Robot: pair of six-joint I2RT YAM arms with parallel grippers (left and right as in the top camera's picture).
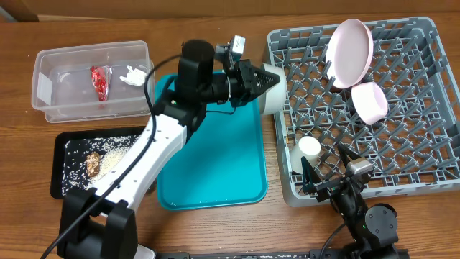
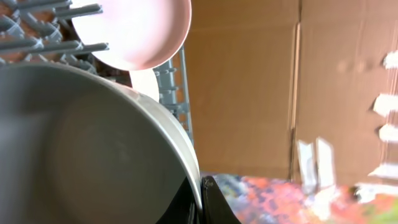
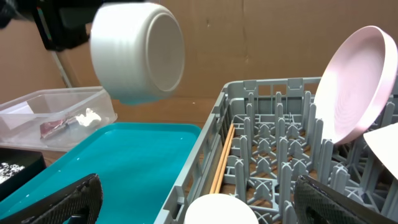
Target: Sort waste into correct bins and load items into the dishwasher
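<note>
My left gripper should next move toward the pink plate, then lower the off-white bowl (image 1: 273, 90) among the empty wires of the dish rack beside the plate.
My left gripper (image 1: 260, 81) is shut on the rim of the off-white bowl (image 1: 273, 90) and holds it in the air at the left edge of the grey dish rack (image 1: 431, 155); the bowl fills the left wrist view (image 2: 93, 143) and shows in the right wrist view (image 3: 140, 53). The pink plate (image 1: 350, 52) stands in the rack beside the small pink bowl (image 1: 370, 101). The white cup (image 1: 310, 147) sits at the rack's near left, with the chopsticks (image 3: 222, 158) lying beside it. My right gripper (image 1: 334, 171) is open and empty over the rack's front edge.
The clear tub (image 1: 90, 79) at the back left holds the red wrapper (image 1: 99, 81) and the white tissue (image 1: 134, 75). The black tray (image 1: 61, 176) holds rice and a brown lump (image 1: 93, 164). The teal tray (image 1: 215, 173) lies between them and the rack.
</note>
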